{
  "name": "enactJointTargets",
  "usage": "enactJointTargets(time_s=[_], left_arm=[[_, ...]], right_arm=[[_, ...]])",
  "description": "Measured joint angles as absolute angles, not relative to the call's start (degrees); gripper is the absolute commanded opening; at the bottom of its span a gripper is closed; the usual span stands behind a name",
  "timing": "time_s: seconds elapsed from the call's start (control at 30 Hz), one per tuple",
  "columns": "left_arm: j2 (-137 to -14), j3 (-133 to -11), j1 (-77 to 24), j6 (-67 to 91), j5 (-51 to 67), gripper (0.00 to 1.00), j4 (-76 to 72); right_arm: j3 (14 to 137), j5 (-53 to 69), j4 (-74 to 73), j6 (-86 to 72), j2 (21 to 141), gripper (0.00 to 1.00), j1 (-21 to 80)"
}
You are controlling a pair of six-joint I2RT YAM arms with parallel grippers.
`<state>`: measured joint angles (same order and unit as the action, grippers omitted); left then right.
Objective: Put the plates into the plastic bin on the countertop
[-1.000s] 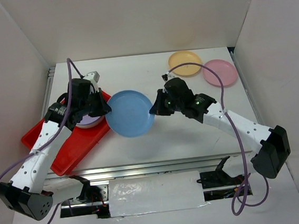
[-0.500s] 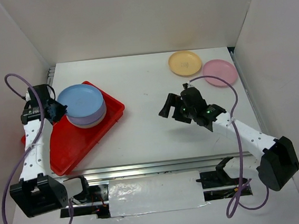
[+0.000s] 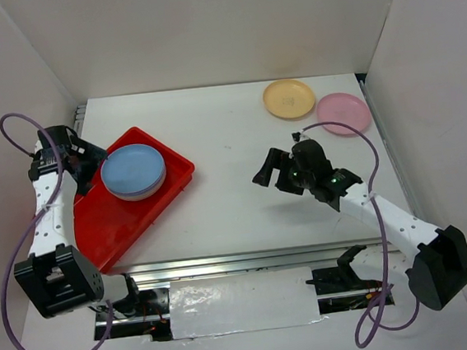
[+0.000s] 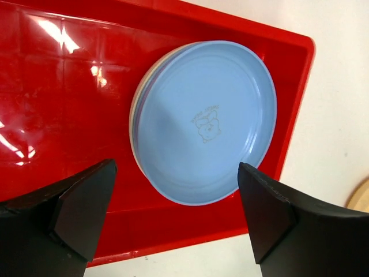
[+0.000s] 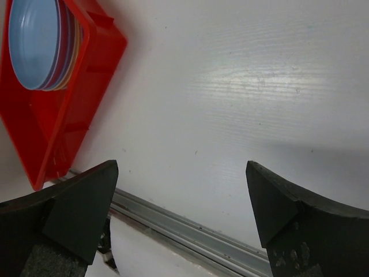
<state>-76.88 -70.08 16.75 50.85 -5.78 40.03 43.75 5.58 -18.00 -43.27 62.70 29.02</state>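
Note:
My right gripper still has to swing outward, to the right in the top view, and go down onto the pink plate's near rim point(image 3: 352, 134), as the pink plate is still outside the bin point(image 3: 98, 229).
A stack of plates, a blue plate point(image 3: 133, 171) on top, lies in the far end of the red plastic bin point(image 3: 98, 229) at the left of the white countertop point(image 3: 236, 199). My left gripper point(image 3: 90, 160) hovers open just left of the stack, holding nothing. In the left wrist view its jaws point(image 4: 176, 173) stand wide over the near edge of the blue plate point(image 4: 204, 121) and the bin point(image 4: 57, 115). A yellow-orange plate point(image 3: 288, 98) and a pink plate point(image 3: 343, 113) lie at the far right. My right gripper point(image 3: 268, 170) hangs open and empty above mid-countertop.
White walls close in the left, far and right sides. A metal rail point(image 3: 250, 260) runs along the front edge, also visible as the rail point(image 5: 190, 228) between my right gripper's point(image 5: 181, 170) jaws. The bin point(image 5: 57, 133) with its stack point(image 5: 34, 46) shows at the upper left there.
A second ago both grippers held the blue plate over the countertop. It now rests on the stack in the bin. Both grippers have opened, and the right arm has drawn back to the right.

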Motion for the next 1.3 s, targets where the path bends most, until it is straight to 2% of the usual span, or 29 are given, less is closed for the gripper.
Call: enactJointTargets(time_s=[0.17, 0.33, 0.47, 0.7, 1.0, 1.1, 1.2, 1.23, 1.3], left_arm=[[-71.6, -70.1, 15.3, 45.3, -1.0, 0.99, 40.0], [-64.8, -67.5, 0.8, 35.8, 2.1, 0.99, 39.6], [-59.6, -60.2, -11.8, 31.5, 3.1, 0.99, 40.2], [-54.3, -55.0, -23.7, 28.5, 2.8, 0.99, 40.6], [-50.7, -54.9, -27.2, 28.5, 1.3, 0.99, 40.0], [-50.7, -54.9, -27.2, 28.5, 1.1, 0.99, 39.9], [-50.7, -54.9, -27.2, 28.5, 1.1, 0.99, 39.9], [-50.7, -54.9, -27.2, 28.5, 1.1, 0.99, 39.9], [-50.7, -54.9, -27.2, 28.5, 0.9, 0.99, 39.9]], right_arm=[[42.2, 7.1, -17.1, -43.4, 60.7, 1.0, 22.1], [41.4, 2.4, -15.1, -47.6, 63.4, 1.0, 8.6], [41.7, -5.3, -9.2, -54.5, 72.1, 1.0, -1.0], [42.6, -8.2, 2.6, -61.7, 87.6, 1.0, -11.8], [62.3, -4.7, 2.9, -67.4, 107.4, 0.95, -16.8], [69.8, -3.3, -1.3, -68.0, 112.4, 0.89, -17.1], [75.8, -1.5, -4.3, -68.5, 117.0, 0.72, -17.2], [76.8, -1.3, -5.4, -68.5, 117.5, 0.58, -17.2], [77.6, -0.9, -7.7, -68.6, 118.0, 0.52, -17.3]])
